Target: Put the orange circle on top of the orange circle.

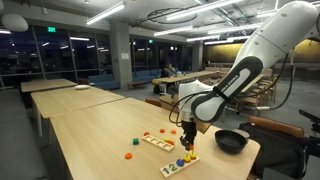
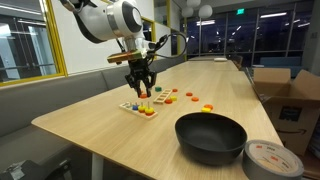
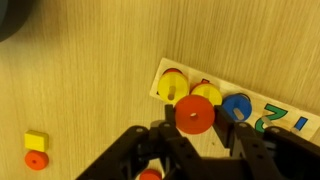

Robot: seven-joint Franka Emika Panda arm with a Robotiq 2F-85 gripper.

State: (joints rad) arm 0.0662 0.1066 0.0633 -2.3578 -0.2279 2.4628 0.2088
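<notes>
My gripper moves down onto the middle yellow disc beside the blue one next and releases the orange disc there. An orange sliver shows at that yellow disc's edge.
In the wrist view my gripper (image 3: pixel 194 122) is shut on an orange disc (image 3: pixel 194 115) with a centre hole and holds it just above the near end of a wooden peg board (image 3: pixel 163 72). The board's pegs carry two yellow discs (image 3: pixel 172 83) and a blue disc (image 3: pixel 238 108). Slivers of other orange discs (image 3: pixel 204 85) show beneath the yellow ones, mostly hidden. In both exterior views the gripper (image 1: pixel 188 141) (image 2: pixel 141 90) hovers over the board (image 1: pixel 179 165) (image 2: pixel 136 108).
A black bowl (image 1: pixel 231 141) (image 2: pixel 210 137) stands near the board, with a tape roll (image 2: pixel 272 160) beside it. A second small board (image 1: pixel 157 140) and loose pieces (image 1: pixel 128 154) (image 2: pixel 190 96) lie on the table. A yellow cube (image 3: pixel 36 140) and small orange disc (image 3: pixel 36 160) lie nearby.
</notes>
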